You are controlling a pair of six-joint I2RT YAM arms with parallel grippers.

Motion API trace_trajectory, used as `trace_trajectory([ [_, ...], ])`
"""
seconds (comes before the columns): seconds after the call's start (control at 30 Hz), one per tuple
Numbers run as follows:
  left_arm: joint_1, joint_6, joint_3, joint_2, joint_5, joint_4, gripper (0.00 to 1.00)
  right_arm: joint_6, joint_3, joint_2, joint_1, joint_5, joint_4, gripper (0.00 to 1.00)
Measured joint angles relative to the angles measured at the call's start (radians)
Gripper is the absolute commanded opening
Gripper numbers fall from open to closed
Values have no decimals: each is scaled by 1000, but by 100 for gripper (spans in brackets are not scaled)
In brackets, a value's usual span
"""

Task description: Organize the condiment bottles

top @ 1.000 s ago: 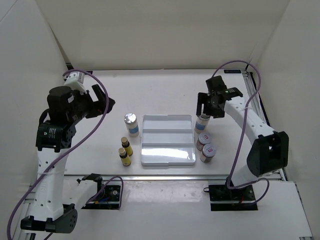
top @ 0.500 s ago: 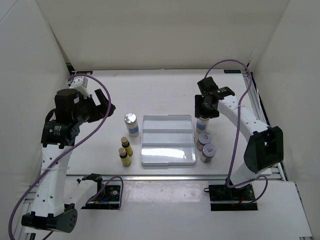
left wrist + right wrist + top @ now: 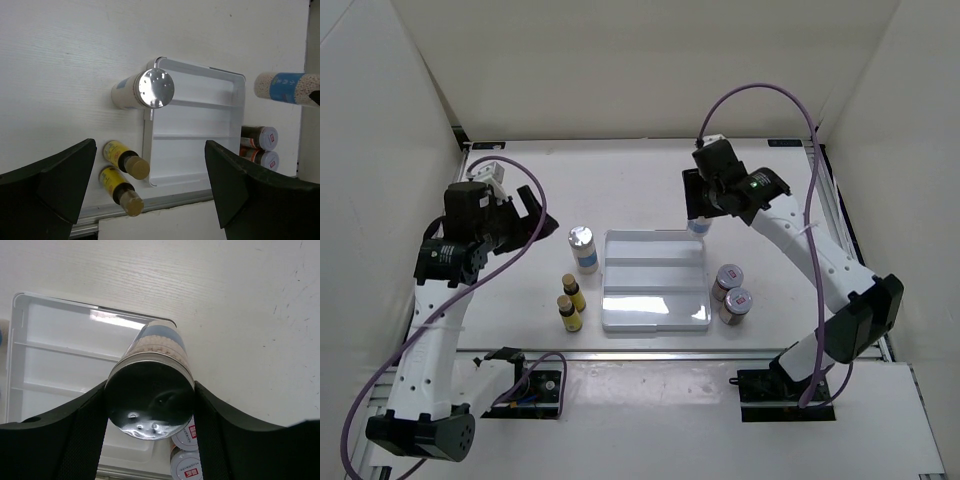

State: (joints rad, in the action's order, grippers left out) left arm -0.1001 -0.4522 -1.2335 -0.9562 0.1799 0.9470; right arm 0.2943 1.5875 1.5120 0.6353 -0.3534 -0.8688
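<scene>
I should next lower my right gripper to the left in the top view and let go of the jar in the far compartment's end point(image 3: 687, 249) nearest the short jars, because it's empty.
My right gripper point(image 3: 703, 208) point(image 3: 150, 412) is shut on a tall silver-capped jar point(image 3: 699, 226) point(image 3: 157, 347) with a blue-banded label. It holds the jar in the air over the far right corner of the white tray point(image 3: 655, 305) point(image 3: 55, 365). The held jar point(image 3: 287, 87) also shows in the left wrist view. The other tall jar point(image 3: 583, 247) point(image 3: 142, 90) stands left of the tray. Two slim yellow bottles point(image 3: 574, 292) point(image 3: 125, 160) stand near the tray's front left. Two short red-white labelled jars point(image 3: 727, 281) point(image 3: 260, 136) stand at its right. My left gripper point(image 3: 527, 212) point(image 3: 150, 147) hangs open, above and left of these bottles.
The tray has three stepped compartments and nothing in them. White walls close in the table on the left, back and right. A metal rail point(image 3: 825, 210) runs along the right edge, and the table's front edge point(image 3: 150, 205) lies just beyond the yellow bottles.
My right gripper shut on the tall jar beside the tray's right side, lifted it and carried it left and back over the tray's far corner. My left arm shifted slightly right.
</scene>
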Motion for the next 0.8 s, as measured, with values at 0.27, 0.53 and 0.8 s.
trace_trajectory([
  [0.27,0,-39,37,-5,40,-17,100,-4,-69,69,0,48,64,6],
  [0.53,0,-69,53,-41,140,-42,100,-11,-128,126,0,76,142,12],
  [0.8,0,-69,95,-131,166,-41,100,-10,-146,139,0,74,165,70],
])
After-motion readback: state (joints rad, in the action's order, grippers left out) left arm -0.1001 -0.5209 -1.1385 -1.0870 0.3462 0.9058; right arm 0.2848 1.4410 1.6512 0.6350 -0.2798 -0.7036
